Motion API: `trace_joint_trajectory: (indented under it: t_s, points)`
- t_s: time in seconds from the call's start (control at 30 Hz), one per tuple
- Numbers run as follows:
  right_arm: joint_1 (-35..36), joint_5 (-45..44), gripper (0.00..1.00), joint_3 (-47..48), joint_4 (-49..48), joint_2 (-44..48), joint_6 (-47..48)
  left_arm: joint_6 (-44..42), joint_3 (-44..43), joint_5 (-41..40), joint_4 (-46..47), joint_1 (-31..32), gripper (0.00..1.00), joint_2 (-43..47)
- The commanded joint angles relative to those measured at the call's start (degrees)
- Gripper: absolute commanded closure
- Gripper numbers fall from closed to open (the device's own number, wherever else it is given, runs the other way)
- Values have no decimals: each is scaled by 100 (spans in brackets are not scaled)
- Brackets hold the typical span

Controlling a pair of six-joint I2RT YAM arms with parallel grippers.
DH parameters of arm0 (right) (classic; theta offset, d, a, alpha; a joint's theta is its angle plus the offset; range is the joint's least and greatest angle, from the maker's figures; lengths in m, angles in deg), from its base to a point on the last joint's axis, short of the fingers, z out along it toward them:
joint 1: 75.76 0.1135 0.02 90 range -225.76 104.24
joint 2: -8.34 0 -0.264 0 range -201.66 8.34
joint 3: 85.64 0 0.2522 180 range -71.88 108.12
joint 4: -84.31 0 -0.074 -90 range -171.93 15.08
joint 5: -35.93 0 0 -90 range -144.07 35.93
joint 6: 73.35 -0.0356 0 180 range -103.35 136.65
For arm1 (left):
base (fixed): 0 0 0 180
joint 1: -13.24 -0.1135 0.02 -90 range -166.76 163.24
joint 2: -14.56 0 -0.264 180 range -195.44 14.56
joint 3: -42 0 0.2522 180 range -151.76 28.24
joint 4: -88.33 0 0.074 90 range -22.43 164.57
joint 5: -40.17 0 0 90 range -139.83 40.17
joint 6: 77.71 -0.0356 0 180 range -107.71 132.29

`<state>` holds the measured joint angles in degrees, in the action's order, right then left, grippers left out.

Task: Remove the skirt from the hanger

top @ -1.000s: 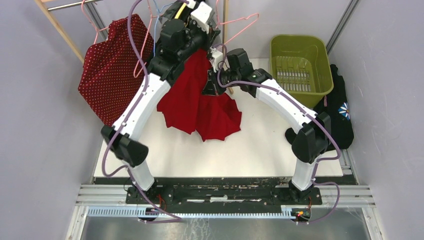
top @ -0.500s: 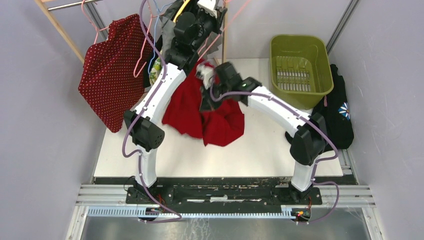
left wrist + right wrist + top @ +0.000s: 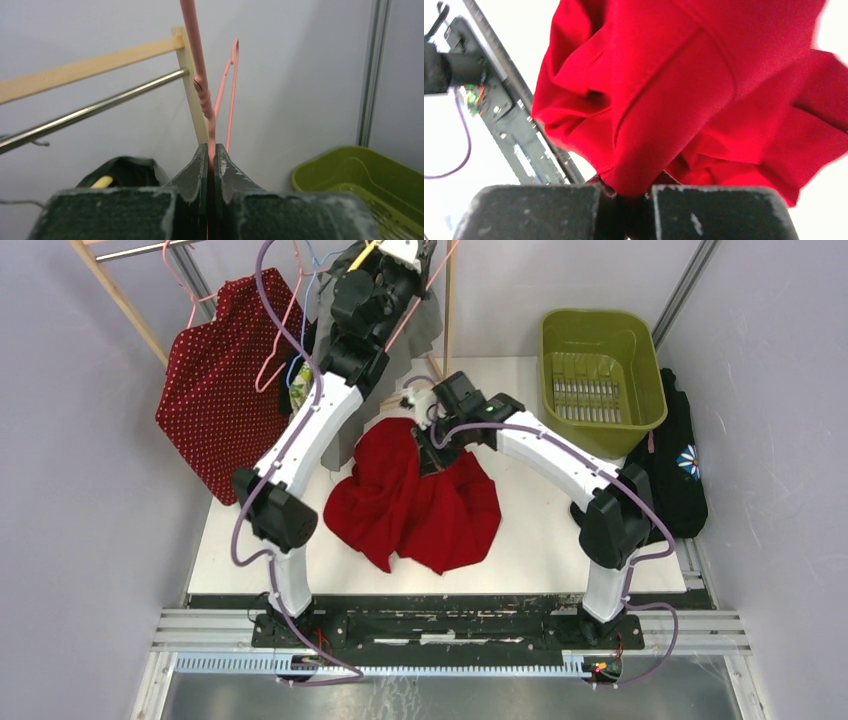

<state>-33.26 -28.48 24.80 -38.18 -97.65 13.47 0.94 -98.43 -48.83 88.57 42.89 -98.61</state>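
Note:
The skirt [image 3: 415, 502] will go up over the rim of the empty green basket [image 3: 598, 382] with my right gripper, then down, and be released there, as the basket is outward, to the gripper's right in the top view.
The red skirt [image 3: 415, 502] lies crumpled on the white table, off the hanger. My right gripper [image 3: 432, 445] is shut on a fold of its top edge; in the right wrist view the red cloth [image 3: 664, 100] bulges out from between the jaws. My left gripper [image 3: 415, 252] is raised at the back near the rail and is shut on the pink wire hanger [image 3: 425, 295]. In the left wrist view the pink hanger wire [image 3: 202, 90] runs up from between the closed jaws, bare of any garment.
A dark red dotted garment [image 3: 215, 380] hangs on a pink hanger at back left. A green basket [image 3: 600, 365] stands at back right, a black garment [image 3: 680, 465] beside it. The metal rail [image 3: 95, 107] and wooden post [image 3: 192, 85] are behind the left gripper.
The skirt has come off the hanger and dropped onto the table with my right gripper pulling it down and forward. My left gripper has lifted the hanger up and back.

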Motion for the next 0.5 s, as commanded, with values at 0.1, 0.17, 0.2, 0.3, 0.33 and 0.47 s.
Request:
trace_joint_trajectory:
  t_s: [0.1,0.17,0.2,0.3,0.33,0.47]
  points:
    - [-1839,-673,99,1972,118,22,-220,-396,1119,372,-653,9,97,1737]
    - [-2229,-642,99,2956,182,-164,-307,-418,1621,295,-807,6,97,2147]
    - [-2412,-620,99,3244,108,-215,-408,-446,1907,252,-825,8,97,2370]
    - [-2900,-639,99,4155,-44,-339,-725,-507,2659,96,-1000,6,97,2927]
    - [-3038,-639,99,4409,-95,-375,-800,-515,2869,64,-1071,11,97,3083]
    - [-3429,-1161,99,4958,-264,-404,-791,-441,3812,-79,-1228,7,97,3702]
